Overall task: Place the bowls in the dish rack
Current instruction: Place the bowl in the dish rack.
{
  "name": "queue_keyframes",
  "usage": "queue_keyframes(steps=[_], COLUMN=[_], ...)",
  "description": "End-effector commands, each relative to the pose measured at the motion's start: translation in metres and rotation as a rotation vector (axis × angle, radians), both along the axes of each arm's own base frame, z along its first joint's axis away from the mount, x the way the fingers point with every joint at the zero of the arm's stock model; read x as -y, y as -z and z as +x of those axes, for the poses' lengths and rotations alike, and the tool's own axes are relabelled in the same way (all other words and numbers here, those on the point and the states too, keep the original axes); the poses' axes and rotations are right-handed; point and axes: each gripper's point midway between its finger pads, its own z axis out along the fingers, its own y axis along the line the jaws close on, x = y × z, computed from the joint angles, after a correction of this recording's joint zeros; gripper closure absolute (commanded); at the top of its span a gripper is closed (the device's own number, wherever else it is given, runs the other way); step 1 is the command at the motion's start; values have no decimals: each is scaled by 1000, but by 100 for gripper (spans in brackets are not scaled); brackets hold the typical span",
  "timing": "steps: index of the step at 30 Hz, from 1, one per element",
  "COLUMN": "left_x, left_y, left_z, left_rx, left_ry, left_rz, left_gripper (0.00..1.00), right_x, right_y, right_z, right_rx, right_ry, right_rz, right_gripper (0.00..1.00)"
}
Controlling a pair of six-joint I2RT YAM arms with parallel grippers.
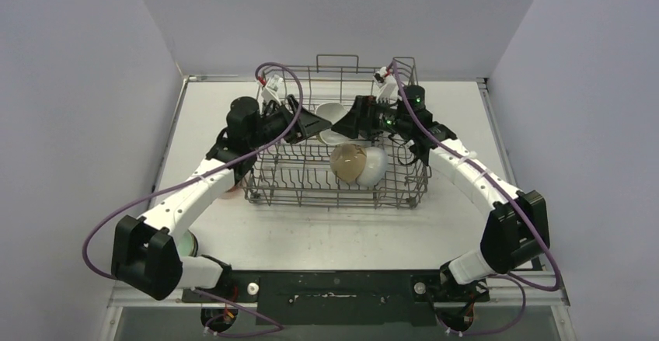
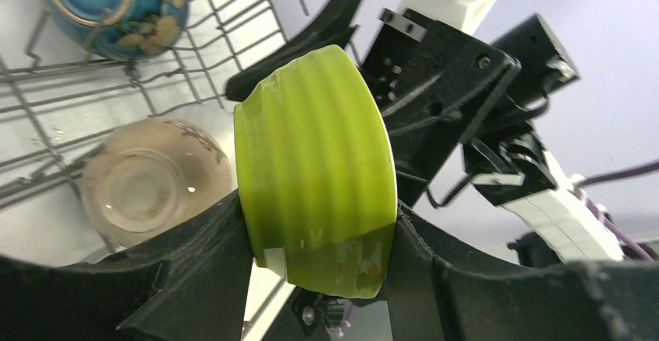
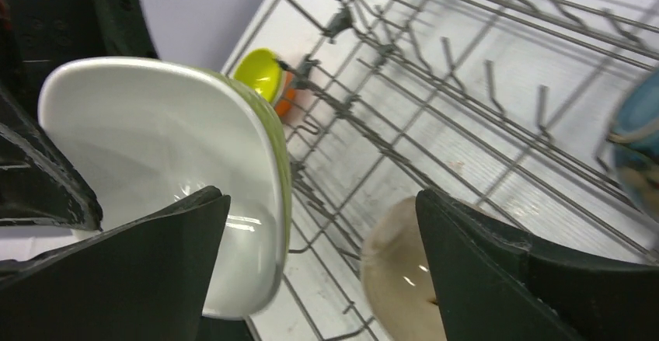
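Note:
The bottom of the rack is below my left gripper, so the gripper needs to tip downward, lower the lime bowl (image 1: 332,113) onto the empty bottom of the rack beside the blue-patterned bowl's foot and release it.
A lime bowl (image 2: 315,162) with a white inside (image 3: 155,139) hangs on its side over the back of the dish rack (image 1: 334,201). My left gripper (image 2: 322,248) is shut on it across its outer wall. My right gripper (image 3: 322,255) is open, and the bowl's rim stands between its fingers. In the top view both grippers, left (image 1: 319,123) and right (image 1: 353,122), meet at this bowl (image 1: 332,113). A beige bowl (image 1: 347,162) and a blue-patterned bowl (image 1: 374,166) stand in the rack.
Outside the rack's left side, a yellow bowl (image 3: 260,73) sits on an orange one. Another bowl (image 1: 186,244) shows beside the left arm's base. Upright tines (image 3: 482,85) fill the rack floor. Cables loop over the rack's back rim.

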Motion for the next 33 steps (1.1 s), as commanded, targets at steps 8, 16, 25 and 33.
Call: queue_keyframes(steps=[8, 16, 25, 33], left_x=[-10, -7, -3, 11], left_y=[16, 57, 67, 79], left_z=[60, 96, 135, 155], left_rx=[5, -48, -54, -47], left_ry=[-157, -221, -254, -223], left_rz=[367, 723, 940, 967], left_gripper=[100, 100, 100, 100], right_x=[89, 132, 153, 157], right_y=[-37, -61, -73, -67], right_z=[29, 26, 18, 18], right_rx=[181, 257, 299, 292], right_ry=[359, 550, 619, 616], right_rz=[-236, -298, -323, -349], right_gripper=[10, 10, 10, 10])
